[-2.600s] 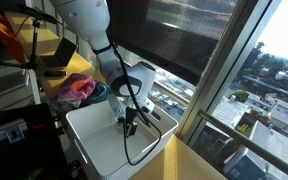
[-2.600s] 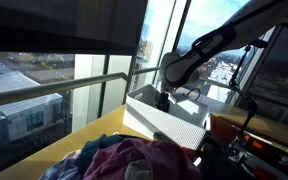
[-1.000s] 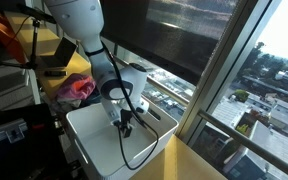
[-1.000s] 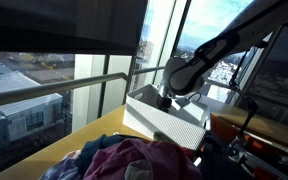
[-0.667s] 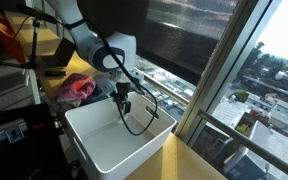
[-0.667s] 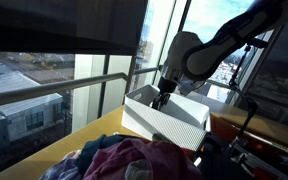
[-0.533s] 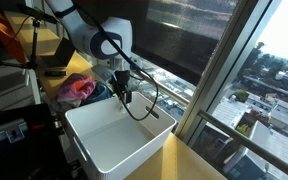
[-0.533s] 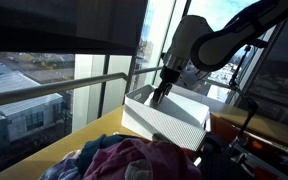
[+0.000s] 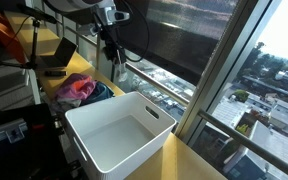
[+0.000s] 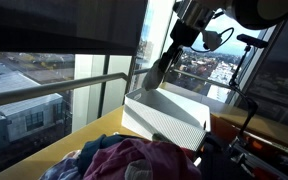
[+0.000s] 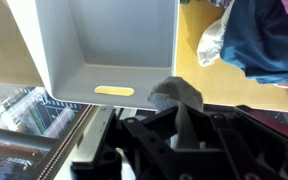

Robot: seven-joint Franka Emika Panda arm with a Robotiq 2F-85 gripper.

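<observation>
My gripper swings away from the bin [image 9: 88, 151] next and down over the pile of coloured clothes, because the grey cloth still hangs high beside that pile.
My gripper [image 11: 180, 116] is shut on a small grey cloth [image 11: 174, 97] that bunches up between the fingers in the wrist view. In both exterior views the gripper [image 9: 111, 44] [image 10: 181, 32] hangs high above the white plastic bin [image 9: 88, 151] [image 10: 176, 124]. The grey cloth [image 10: 157, 74] dangles from it over the bin's far edge. Seen from the wrist, the bin [image 11: 62, 52] lies below, its inside bare, with a slot handle in the near wall.
A pile of coloured clothes [image 9: 77, 90] [image 10: 134, 160] [image 11: 256, 40] lies on the yellow table beside the bin. A large window with a railing [image 10: 79, 85] runs close along the bin. Cables hang from the arm. A laptop [image 9: 56, 55] sits behind the clothes.
The arm has risen out of the bin, lifting the grey cloth with it, and now hangs high over the bin's edge near the clothes pile.
</observation>
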